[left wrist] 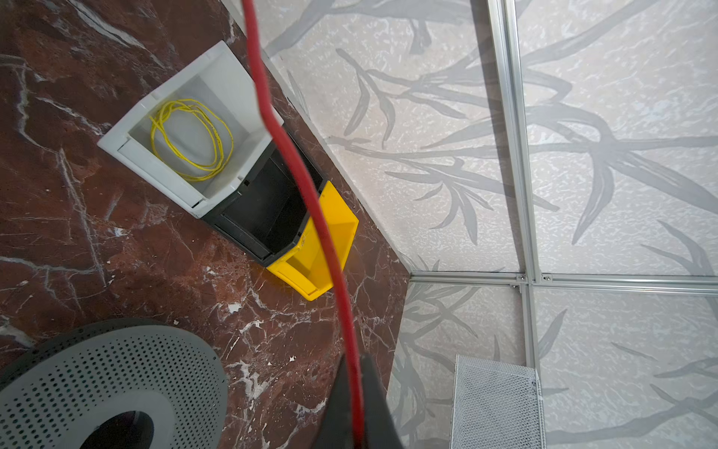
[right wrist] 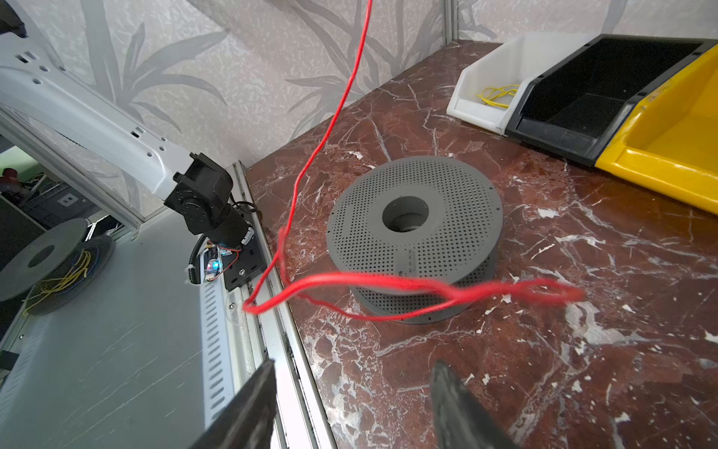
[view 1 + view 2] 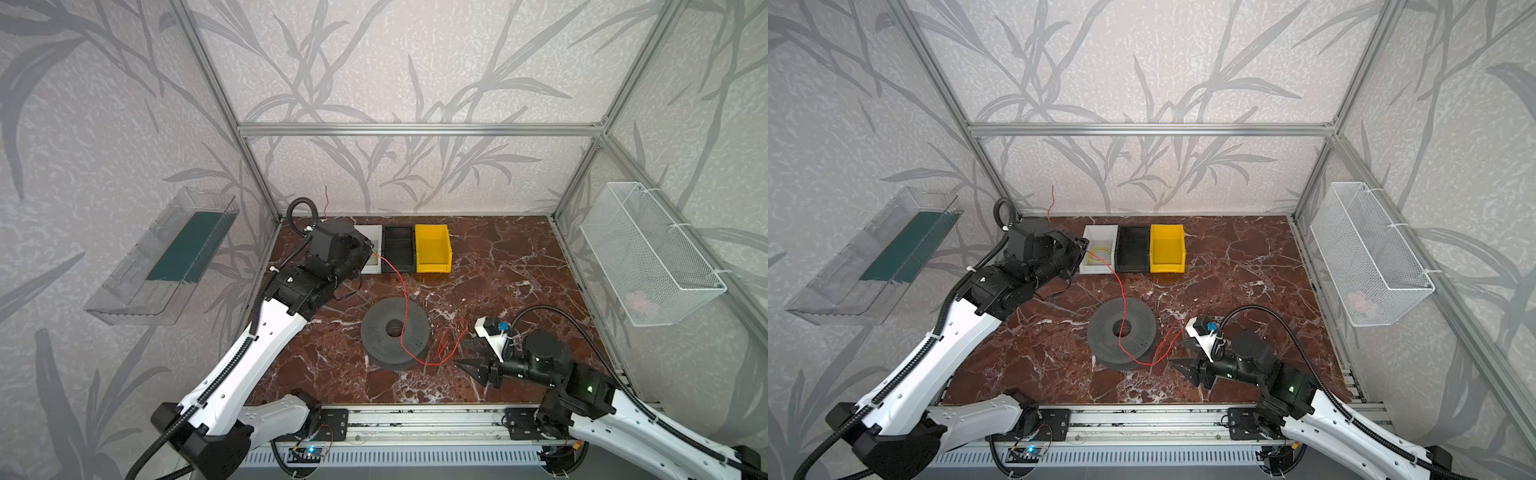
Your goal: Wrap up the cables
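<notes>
A part of the loose red cable loops is next for my right gripper, which moves outward toward the spool (image 3: pixel 374 332) and closes on it. The loops lie just ahead of its fingers.
The red cable (image 3: pixel 405 303) runs from my left gripper (image 3: pixel 368 251) down across the dark grey perforated spool (image 3: pixel 374 332) and ends in loose loops above the table to the spool's right. My left gripper (image 1: pixel 355 408) is shut on the red cable (image 1: pixel 324 233), held above the white bin (image 3: pixel 1100 228). One red end sticks up behind the left arm. The yellow cable (image 1: pixel 190 140) lies coiled in the white bin. My right gripper (image 2: pixel 354 365) stands open low beside the loops, nothing between its fingers; the red cable (image 2: pixel 349 276) looks blurred ahead of it.
A black bin (image 3: pixel 399 249) and a yellow bin (image 3: pixel 432 249) stand next to the white one at the back. A white mesh basket (image 3: pixel 648 257) hangs on the right wall and a clear tray (image 3: pixel 166 257) on the left. A metal rail edges the table front.
</notes>
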You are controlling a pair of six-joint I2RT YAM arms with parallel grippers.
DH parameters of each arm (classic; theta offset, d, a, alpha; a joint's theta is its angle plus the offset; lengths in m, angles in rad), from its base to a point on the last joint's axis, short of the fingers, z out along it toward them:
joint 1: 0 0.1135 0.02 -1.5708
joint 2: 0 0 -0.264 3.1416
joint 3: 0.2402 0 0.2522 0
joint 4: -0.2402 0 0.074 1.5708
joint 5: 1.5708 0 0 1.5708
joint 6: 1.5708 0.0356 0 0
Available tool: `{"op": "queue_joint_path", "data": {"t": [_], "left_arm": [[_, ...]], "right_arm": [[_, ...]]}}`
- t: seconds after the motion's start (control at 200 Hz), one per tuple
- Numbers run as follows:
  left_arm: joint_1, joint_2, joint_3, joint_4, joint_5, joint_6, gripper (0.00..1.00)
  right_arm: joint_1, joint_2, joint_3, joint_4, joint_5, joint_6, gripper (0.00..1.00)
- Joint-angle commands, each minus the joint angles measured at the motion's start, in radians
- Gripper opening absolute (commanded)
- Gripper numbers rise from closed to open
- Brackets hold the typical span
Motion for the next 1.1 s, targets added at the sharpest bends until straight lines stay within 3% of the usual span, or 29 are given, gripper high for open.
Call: {"op": "queue_joint_path", "data": {"t": [0.0, 0.255, 0.435, 0.65, 0.885, 1.095], "left_arm": [[-0.006, 0.007, 0.039, -0.033, -0.004, -0.023, 0.00], [-0.008, 0.035, 0.065, -0.029, 0.025, -0.032, 0.00], [-0.012, 0.045, 0.076, -0.030, 0.033, -0.025, 0.00], [-0.011, 0.041, 0.079, -0.028, 0.032, -0.022, 0.00], [-0.011, 0.044, 0.100, -0.037, 0.030, -0.009, 0.00], [-0.011, 0.049, 0.098, -0.024, 0.041, -0.010, 0.00]], "right_arm": [[0.008, -0.012, -0.009, 0.086, 0.028, -0.048, 0.66], [0.009, 0.129, -0.003, 0.253, -0.002, -0.113, 0.68], [0.009, 0.165, 0.016, 0.275, 0.038, -0.172, 0.68], [0.010, 0.225, 0.033, 0.336, 0.005, -0.180, 0.66], [0.009, 0.177, 0.062, 0.158, 0.055, -0.212, 0.61], [0.010, 0.168, 0.053, 0.198, 0.026, -0.215, 0.61]]}}
